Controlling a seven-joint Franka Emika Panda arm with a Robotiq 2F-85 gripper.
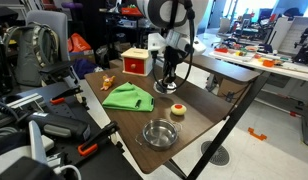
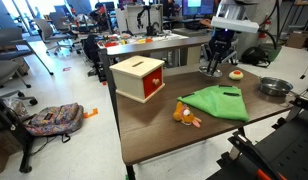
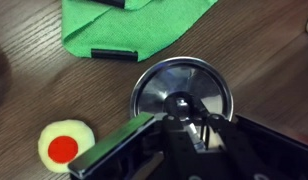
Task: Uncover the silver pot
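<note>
My gripper will next lower the lid onto the clear patch of tabletop beside the green cloth and let go of the lid's knob, because that patch is below the gripper.
The silver pot (image 1: 159, 133) stands open near the table's front edge, and it also shows in the exterior view from the other side (image 2: 275, 88). It is out of the wrist view. A round steel lid (image 3: 159, 85) with a centre knob lies right under my gripper (image 3: 182, 108), and the fingers are closed around the knob. In both exterior views the gripper (image 1: 166, 80) (image 2: 216, 66) is low over the table's middle, apart from the pot, with the lid (image 1: 166, 88) at or just above the tabletop.
A green cloth (image 1: 129, 97) (image 2: 219, 102) (image 3: 134, 25) lies beside the lid. A small yellow-and-red round object (image 1: 178, 112) (image 2: 235, 73) (image 3: 62, 146) sits between lid and pot. A pale wooden box (image 1: 137, 63) (image 2: 142, 78) and an orange toy (image 1: 111, 82) (image 2: 186, 115) are further off.
</note>
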